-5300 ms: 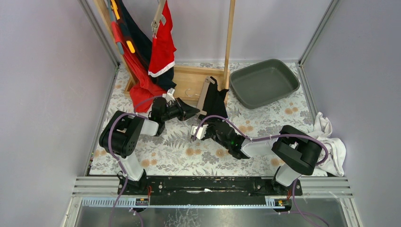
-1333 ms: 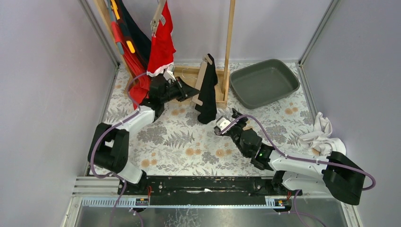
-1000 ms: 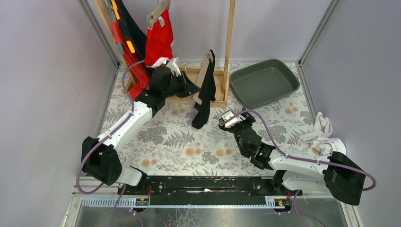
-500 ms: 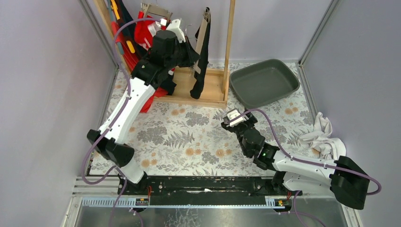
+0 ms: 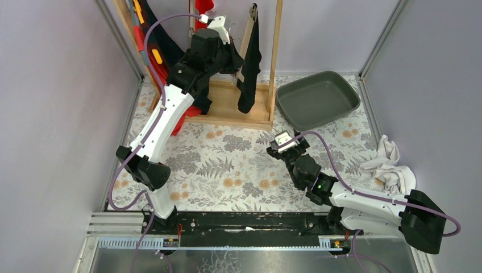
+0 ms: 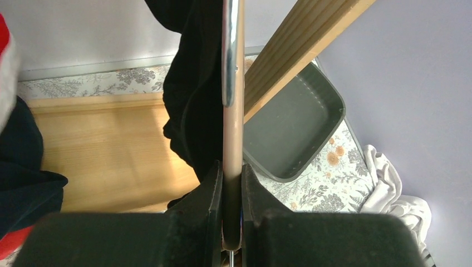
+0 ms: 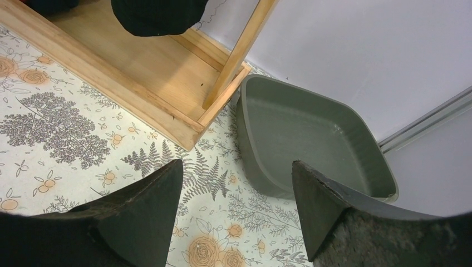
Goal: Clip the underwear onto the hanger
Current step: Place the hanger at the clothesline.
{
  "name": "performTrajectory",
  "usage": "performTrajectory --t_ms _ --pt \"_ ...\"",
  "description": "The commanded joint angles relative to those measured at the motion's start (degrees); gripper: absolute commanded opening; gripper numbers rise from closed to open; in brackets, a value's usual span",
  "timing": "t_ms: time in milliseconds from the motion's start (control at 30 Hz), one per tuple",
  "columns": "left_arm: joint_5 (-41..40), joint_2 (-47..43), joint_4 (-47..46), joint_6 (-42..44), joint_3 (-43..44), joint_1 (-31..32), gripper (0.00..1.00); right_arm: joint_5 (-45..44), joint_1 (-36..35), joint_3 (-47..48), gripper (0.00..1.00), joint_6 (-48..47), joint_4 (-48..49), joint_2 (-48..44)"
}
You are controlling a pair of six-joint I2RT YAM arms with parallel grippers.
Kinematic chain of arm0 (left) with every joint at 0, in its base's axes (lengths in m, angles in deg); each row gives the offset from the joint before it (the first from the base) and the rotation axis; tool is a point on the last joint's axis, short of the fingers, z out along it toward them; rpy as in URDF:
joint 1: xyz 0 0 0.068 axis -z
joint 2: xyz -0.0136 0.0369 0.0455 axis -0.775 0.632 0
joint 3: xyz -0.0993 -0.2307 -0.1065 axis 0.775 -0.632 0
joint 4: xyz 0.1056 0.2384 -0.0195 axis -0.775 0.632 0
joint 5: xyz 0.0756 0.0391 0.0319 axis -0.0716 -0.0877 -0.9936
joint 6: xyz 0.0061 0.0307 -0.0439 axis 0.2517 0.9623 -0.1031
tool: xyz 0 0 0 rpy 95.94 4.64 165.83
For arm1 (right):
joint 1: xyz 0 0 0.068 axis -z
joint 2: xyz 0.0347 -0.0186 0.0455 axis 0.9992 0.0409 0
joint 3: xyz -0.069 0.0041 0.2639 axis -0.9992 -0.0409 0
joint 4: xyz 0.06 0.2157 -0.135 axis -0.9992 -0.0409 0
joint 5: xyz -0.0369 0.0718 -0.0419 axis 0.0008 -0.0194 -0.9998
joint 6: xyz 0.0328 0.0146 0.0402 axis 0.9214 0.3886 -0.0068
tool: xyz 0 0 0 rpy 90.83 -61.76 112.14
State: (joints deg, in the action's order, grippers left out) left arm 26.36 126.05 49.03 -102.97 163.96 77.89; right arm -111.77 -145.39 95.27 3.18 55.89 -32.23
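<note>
My left gripper holds the hanger, and the rack's gap (image 5: 234, 10) beside the red garment is outward of the gripper. It needs to move out to that gap next and let go of the hanger there.
A black pair of underwear (image 5: 250, 62) hangs from a wooden hanger (image 5: 248, 25), lifted high beside the rack's upright post (image 5: 276, 51). My left gripper (image 5: 233, 57) is shut on the hanger. In the left wrist view the hanger bar (image 6: 232, 128) runs straight up between the closed jaws of that gripper (image 6: 232, 194), with the hanger's metal hook over its upper part and the underwear (image 6: 192, 83) draped to its left. My right gripper (image 5: 282, 142) hovers low over the floral mat; it stands open and empty (image 7: 236, 194), and the underwear's lower edge (image 7: 156, 14) shows at the top.
A grey tub (image 5: 318, 99) sits at the back right. The wooden rack base (image 5: 230, 108) lies behind the mat's centre. Red and navy garments (image 5: 165, 74) hang at the rack's left. A pile of white cloth (image 5: 389, 165) lies at the right edge.
My left arm has swung up and back, lifting the hanger and the black underwear off the mat to the rack's height. My right arm has drawn back slightly and its gripper has opened.
</note>
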Motion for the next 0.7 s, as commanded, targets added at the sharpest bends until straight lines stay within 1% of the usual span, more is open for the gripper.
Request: performTrajectory --t_ms 0,267,400,567,667 --pt "-2.56 -1.61 -5.29 2.46 0.42 0.43 0.0 1.16 0.25 0.14 0.77 1.28 2.1 0.14" --pt "-7.41 1.37 -6.1 8.15 7.72 0.39 0.0 1.57 0.31 0.22 0.77 1.46 2.1 0.38" --pt "-9.56 2.61 -9.73 11.58 8.67 -0.13 0.0 1.67 0.31 0.05 0.77 1.42 1.99 0.42" --pt "-9.81 5.64 -11.83 12.26 12.32 -2.31 0.0 2.1 0.43 -0.22 0.77 1.44 2.52 0.98" --pt "-9.37 6.54 -15.15 12.73 12.13 -3.65 0.0 2.72 0.5 -0.64 0.77 1.59 3.23 1.35"
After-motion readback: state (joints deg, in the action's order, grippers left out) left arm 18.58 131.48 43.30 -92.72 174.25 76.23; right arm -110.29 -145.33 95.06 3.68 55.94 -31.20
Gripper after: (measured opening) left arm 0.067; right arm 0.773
